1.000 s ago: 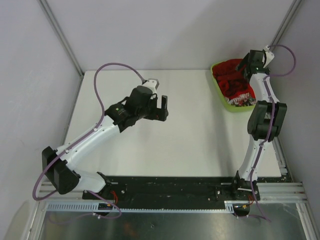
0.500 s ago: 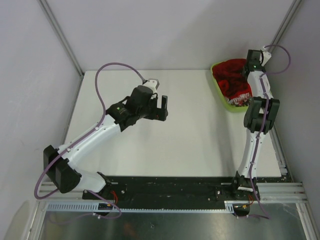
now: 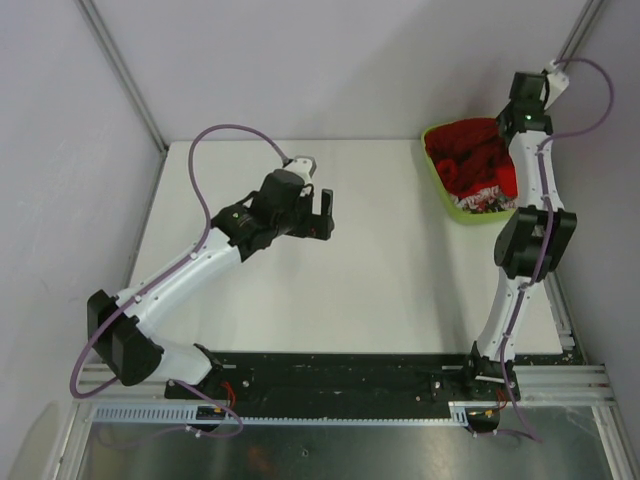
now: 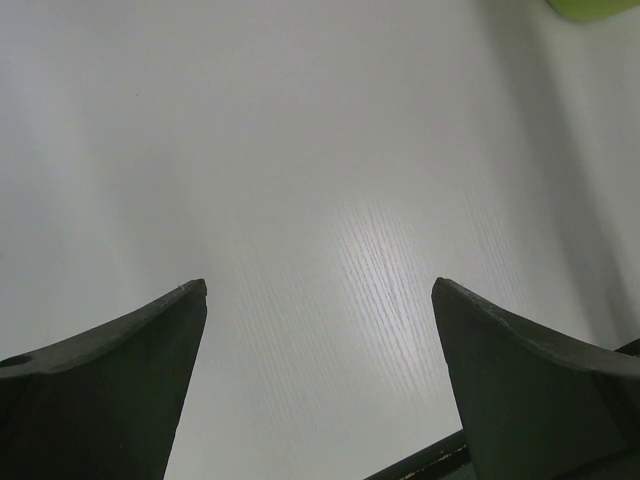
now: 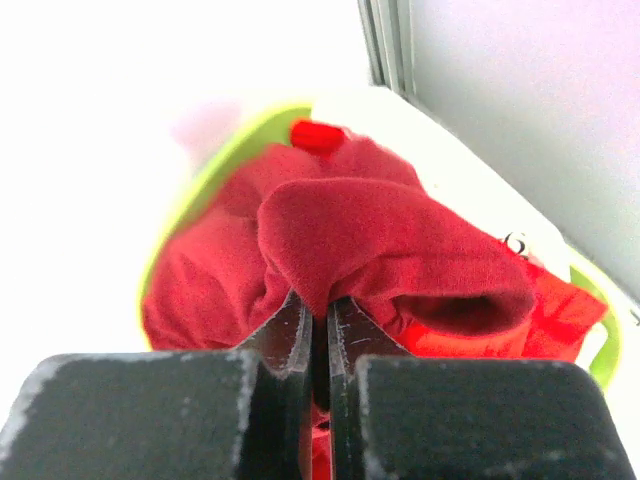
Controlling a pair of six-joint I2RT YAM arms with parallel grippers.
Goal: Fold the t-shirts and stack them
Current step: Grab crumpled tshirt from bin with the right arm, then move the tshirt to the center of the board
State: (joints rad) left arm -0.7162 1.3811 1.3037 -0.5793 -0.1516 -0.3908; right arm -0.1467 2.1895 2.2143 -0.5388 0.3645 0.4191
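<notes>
My right gripper will next lift the dark crimson t-shirt, swing it toward my left gripper and lower it over the bare table [image 3: 379,232] beside the basket.
The t-shirts [image 3: 468,160] lie bunched in a lime-green basket [image 3: 437,182] at the table's far right corner. My right gripper [image 5: 320,305] is shut on a raised fold of the dark crimson t-shirt [image 5: 385,235], which hangs over brighter red cloth [image 5: 552,312]. From above, the right wrist [image 3: 527,102] stands over the basket's far side and its fingertips are hidden. Some white patterned fabric [image 3: 484,203] shows at the basket's near end. My left gripper [image 3: 322,213] hovers open over the bare white table [image 4: 330,150], far from the basket, with nothing between its fingers [image 4: 120,370].
Grey walls close the table at the back, and a wall and a metal rail [image 5: 385,40] stand just beyond the basket. The basket's green rim [image 5: 195,190] curves round the left of the cloth. A black strip [image 3: 340,372] runs along the near edge.
My right gripper has shut on the crimson cloth, and its wrist has risen and moved toward the back wall, drawing the fold up. The left arm has stayed still.
</notes>
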